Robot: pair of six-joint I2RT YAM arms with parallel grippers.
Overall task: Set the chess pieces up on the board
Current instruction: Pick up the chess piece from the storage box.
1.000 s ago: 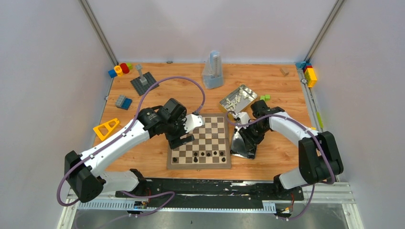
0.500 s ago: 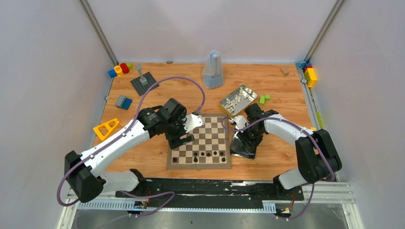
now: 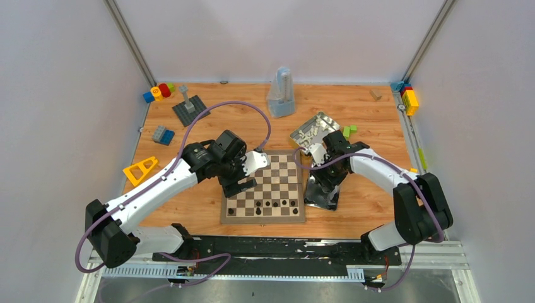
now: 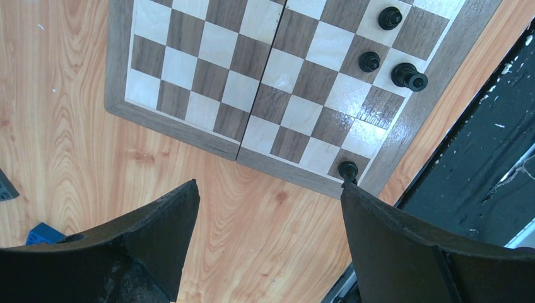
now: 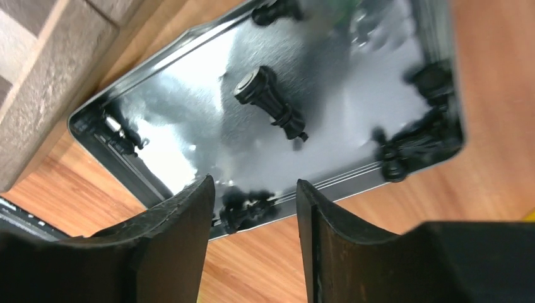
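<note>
I should next move my right gripper outward and down onto the chess piece's narrow end [image 5: 292,122] to close, because the middle black chess piece lies clear of the tin's sides.
The board [image 3: 277,180] lies at the table's middle, its corner [image 5: 44,57] showing in the right wrist view. Several black chess pieces [image 3: 268,204] stand on its two near rows; one [image 4: 347,170] is on a corner square, others [image 4: 409,76] are further in. My left gripper [image 3: 240,187] [image 4: 268,202] hangs open and empty over bare table beside the board's left edge. Over a shiny tin [image 3: 320,196] [image 5: 189,76] of black pieces, my right gripper [image 3: 323,178] [image 5: 252,192] is open; one piece [image 5: 271,104] lies in the middle, another [image 5: 246,208] lies by the rim beyond my fingertips.
A second tin [image 3: 328,118] with white pieces sits behind the board's far right corner, green blocks [image 3: 349,130] beside it. A clear pouch [image 3: 281,95] stands at the back. A grey studded plate [image 3: 190,109], coloured blocks [image 3: 159,91] and a yellow triangle [image 3: 140,169] are on the left.
My right gripper has shifted a little left over the black-piece tin and its jaws now stand wider apart. The left arm has not moved.
</note>
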